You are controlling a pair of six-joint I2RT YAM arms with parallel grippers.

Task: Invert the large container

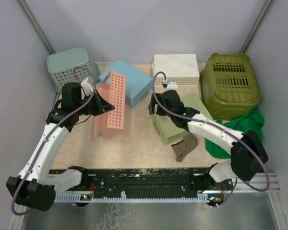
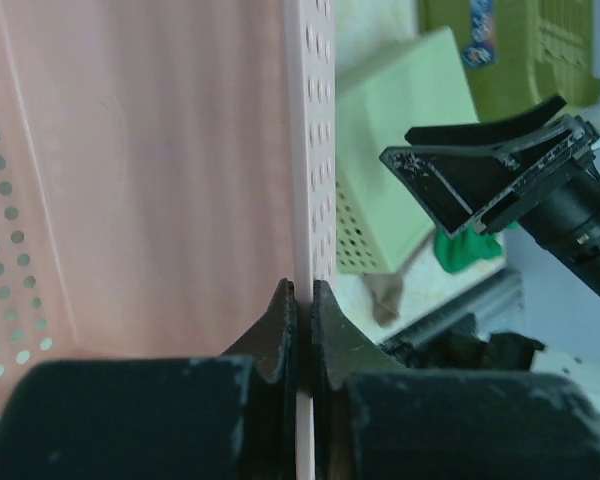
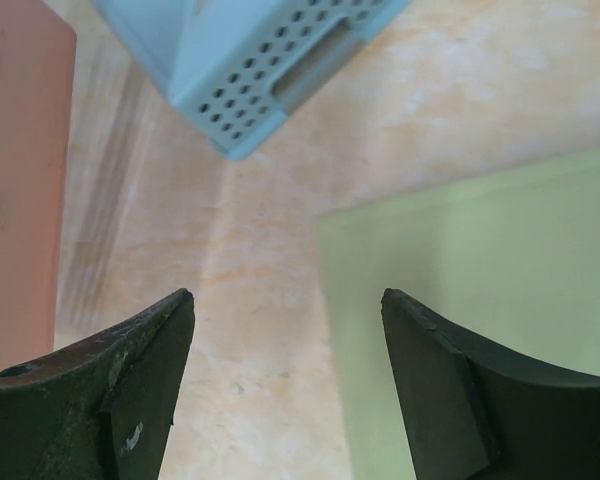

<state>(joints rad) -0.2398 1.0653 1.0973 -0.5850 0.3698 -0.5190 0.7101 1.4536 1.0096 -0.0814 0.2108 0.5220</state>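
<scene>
Next, my left gripper swings back and turns the basket's open side down onto the bare mat (image 1: 134, 130) to release it, since the basket still stands tipped on its side.
The large container (image 1: 114, 101) is a pink perforated basket, tipped up on its side at the left of the mat. My left gripper (image 1: 104, 104) is shut on its thin wall. The left wrist view shows that wall (image 2: 310, 150) pinched between the jaws of the left gripper (image 2: 302, 300), with the basket's partly perforated inside (image 2: 160, 180) to the left. My right gripper (image 1: 156, 108) hovers open over the mat beside an upturned light green container (image 1: 170, 129). In the right wrist view the right gripper (image 3: 285, 305) holds nothing, and the pink container (image 3: 15, 180) lies apart at the left edge.
A blue perforated container (image 1: 130, 82) lies upturned behind the pink one. At the back stand a teal basket (image 1: 71, 67), a white box (image 1: 176, 68) and an olive basket (image 1: 230, 84). A green cloth (image 1: 245, 127) and a brown sock (image 1: 185, 147) lie at the right.
</scene>
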